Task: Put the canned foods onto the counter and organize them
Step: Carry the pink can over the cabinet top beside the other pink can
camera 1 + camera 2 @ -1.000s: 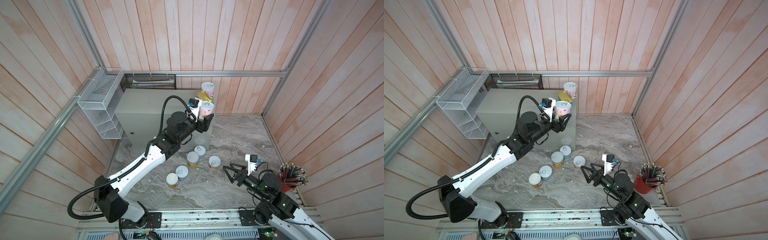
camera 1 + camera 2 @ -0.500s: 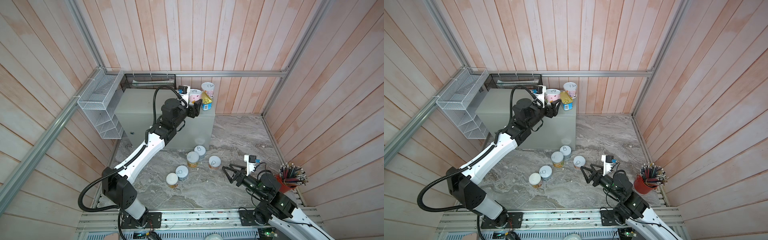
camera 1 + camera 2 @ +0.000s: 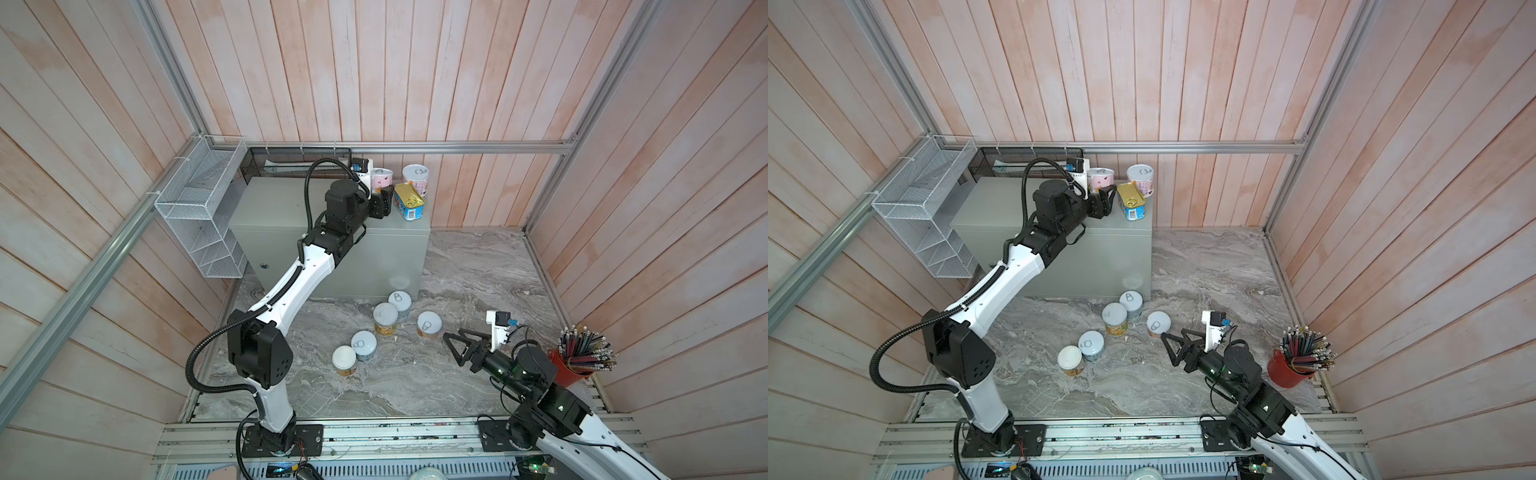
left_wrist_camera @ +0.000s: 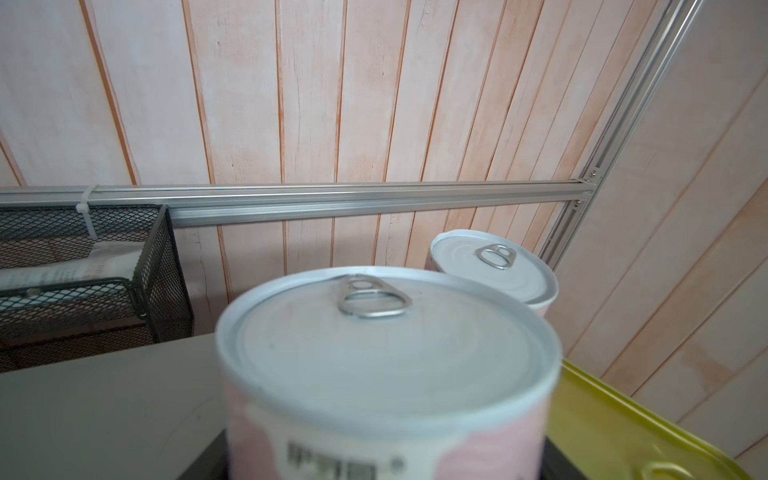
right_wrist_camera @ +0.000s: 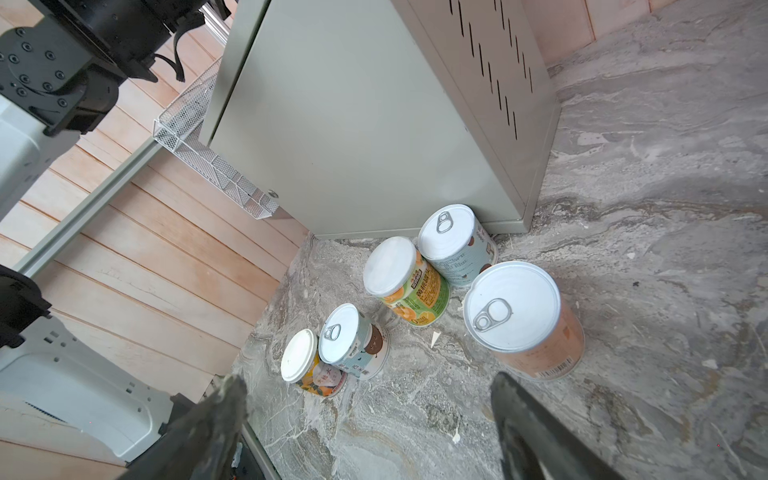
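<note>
I will move the pink-labelled can gently outward with my left gripper, toward the gap between it and the white and pink can [image 3: 415, 178], and let go of it.
My left gripper [image 3: 380, 190] [image 4: 382, 457] is shut on a pink-labelled can [image 3: 381, 179] [image 3: 1100, 179] [image 4: 386, 353] with a pull-tab lid. It holds the can over the back right part of the counter [image 3: 282, 208] [image 3: 1000, 212]. Whether the can touches the top I cannot tell. Beside it on the counter stand a white and pink can [image 3: 415, 178] [image 4: 494, 266] and the gold-topped blue tin [image 3: 409, 201] [image 3: 1131, 200]. Several cans stand on the marble floor in front of the counter, the nearest an orange-pink one [image 3: 429, 324] [image 5: 519, 316]. My right gripper [image 3: 453, 347] [image 5: 368, 386] hangs open and empty just right of them.
A white wire basket [image 3: 199, 216] hangs on the left wall. A black mesh basket [image 3: 291, 160] [image 4: 83, 266] sits behind the counter. A red cup of pencils [image 3: 569, 365] [image 3: 1287, 370] stands at the right wall, behind my right arm.
My left arm has carried the pink can from the counter's front right corner back and left, past the blue tin. The right arm has not moved.
</note>
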Controlling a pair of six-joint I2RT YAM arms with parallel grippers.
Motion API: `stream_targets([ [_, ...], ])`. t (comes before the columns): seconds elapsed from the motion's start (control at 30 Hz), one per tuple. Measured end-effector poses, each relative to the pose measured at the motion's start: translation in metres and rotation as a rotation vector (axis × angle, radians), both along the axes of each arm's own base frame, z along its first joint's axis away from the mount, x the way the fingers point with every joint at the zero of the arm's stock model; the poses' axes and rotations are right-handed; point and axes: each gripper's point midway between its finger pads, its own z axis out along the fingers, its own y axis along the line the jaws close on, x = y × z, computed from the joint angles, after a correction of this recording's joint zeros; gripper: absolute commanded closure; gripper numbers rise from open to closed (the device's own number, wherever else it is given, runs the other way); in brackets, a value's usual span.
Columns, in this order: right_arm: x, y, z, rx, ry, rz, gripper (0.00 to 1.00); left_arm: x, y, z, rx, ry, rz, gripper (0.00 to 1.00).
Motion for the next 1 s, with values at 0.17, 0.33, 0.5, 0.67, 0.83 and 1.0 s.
stream_targets([
  [0.17, 0.000, 0.000, -0.004, -0.002, 0.011, -0.003, 0.09, 0.016, -0.002, -0.001, 0.005, 0.010, 0.008, 0.34],
  [0.33, 0.001, -0.001, -0.005, -0.007, 0.015, -0.011, 0.09, 0.026, -0.005, -0.013, 0.026, 0.037, 0.010, 0.34],
  [0.5, 0.002, -0.002, -0.006, -0.007, 0.018, -0.021, 0.09, 0.035, -0.007, -0.022, 0.038, 0.053, 0.012, 0.34],
  [0.67, 0.003, -0.003, -0.015, -0.019, 0.034, -0.028, 0.09, 0.042, -0.009, -0.022, 0.036, 0.053, 0.006, 0.34],
  [0.83, 0.003, -0.004, -0.016, -0.023, 0.037, -0.032, 0.09, 0.046, -0.011, -0.022, 0.029, 0.050, 0.001, 0.33],
  [1.0, 0.003, -0.004, -0.017, -0.025, 0.039, -0.032, 0.08, 0.048, -0.011, -0.022, 0.028, 0.048, 0.003, 0.23],
])
